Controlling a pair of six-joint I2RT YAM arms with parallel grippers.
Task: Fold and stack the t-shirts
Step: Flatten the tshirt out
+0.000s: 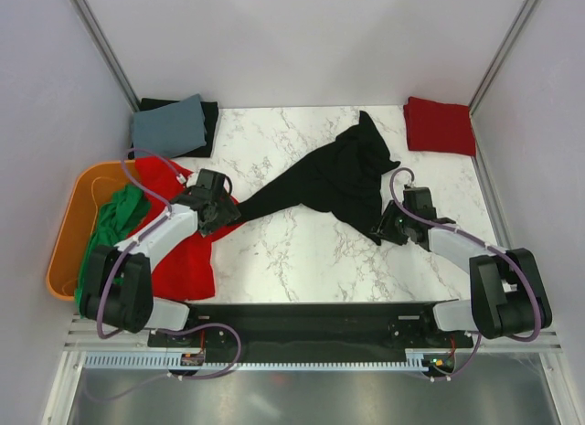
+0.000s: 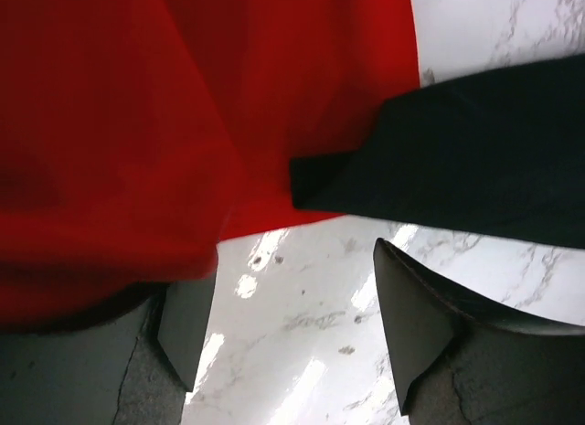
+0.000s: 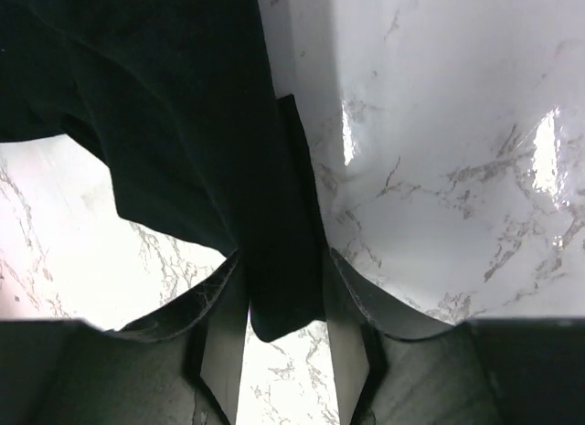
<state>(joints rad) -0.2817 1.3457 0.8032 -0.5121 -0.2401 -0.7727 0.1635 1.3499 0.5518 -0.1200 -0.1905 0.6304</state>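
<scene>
I need to gently move my left gripper outward over the black t-shirt's tip [image 1: 241, 214] [image 2: 353, 182] next and close it, because the tip is just outward of the gripper and the open fingers have only bare marble between them.
A black t-shirt [image 1: 338, 174] lies crumpled and stretched across the middle of the marble table [image 1: 302, 260]. My right gripper [image 1: 384, 228] is shut on its near right edge; in the right wrist view the black cloth [image 3: 183, 105] fills the gap between the fingers of the right gripper [image 3: 283, 260]. My left gripper [image 1: 222, 217] is open and empty at the shirt's left tip. In the left wrist view the left gripper [image 2: 288, 279] has only marble between its fingers, with the black tip [image 2: 439, 160] just ahead. A loose red t-shirt [image 1: 187, 260] lies under the left arm and shows in the left wrist view [image 2: 119, 123].
An orange tub [image 1: 69, 233] at the left edge holds a green t-shirt [image 1: 119, 219]. A folded grey-blue shirt [image 1: 169, 125] rests on a folded black one [image 1: 212, 123] at the back left. A folded red shirt [image 1: 439, 125] lies at the back right. Walls enclose three sides.
</scene>
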